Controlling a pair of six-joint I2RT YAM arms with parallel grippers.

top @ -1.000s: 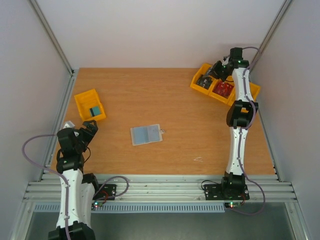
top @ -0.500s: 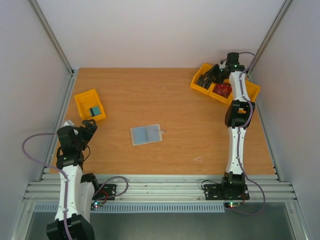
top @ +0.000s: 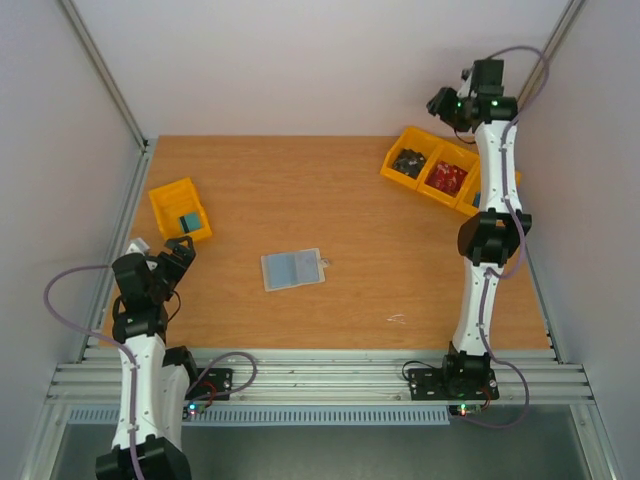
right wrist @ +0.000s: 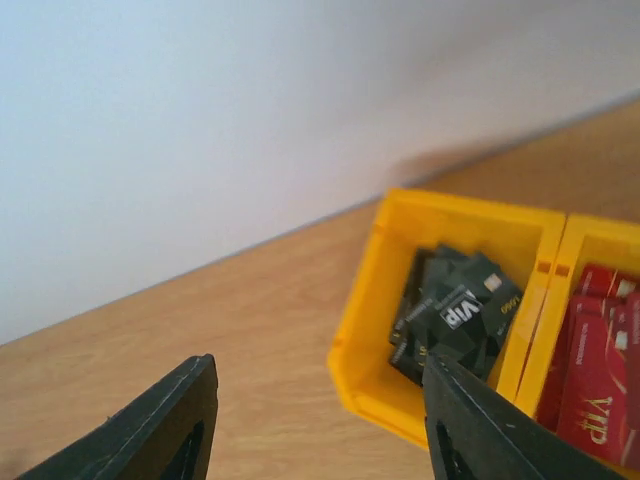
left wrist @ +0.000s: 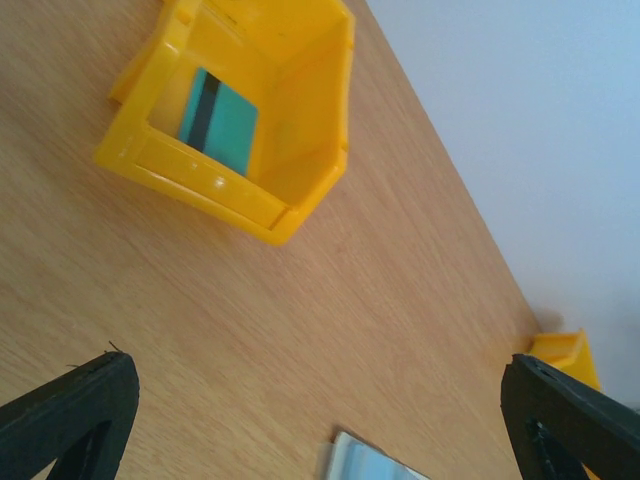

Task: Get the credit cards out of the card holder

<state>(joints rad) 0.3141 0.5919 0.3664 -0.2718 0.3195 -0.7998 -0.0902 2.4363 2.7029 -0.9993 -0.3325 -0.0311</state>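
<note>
The card holder's nearer end is below my left gripper and to its right in the top view, so next I move my left gripper that way and down to close.
The card holder lies open and flat in the middle of the table, pale blue-grey side up; one corner of it shows at the bottom of the left wrist view. No credit cards can be made out in it; they are hidden. My left gripper hovers open near the table's left edge, well left of the holder, nothing between its fingers. My right gripper hangs high at the back right, above the yellow bins, open and empty.
A yellow bin at the left holds a teal card. A row of yellow bins at the back right holds black cards and red cards. A tiny pale scrap lies near the front right.
The right gripper was shut down at the back-right bins; it has risen toward the back wall and opened. The left arm and the card holder have not moved.
</note>
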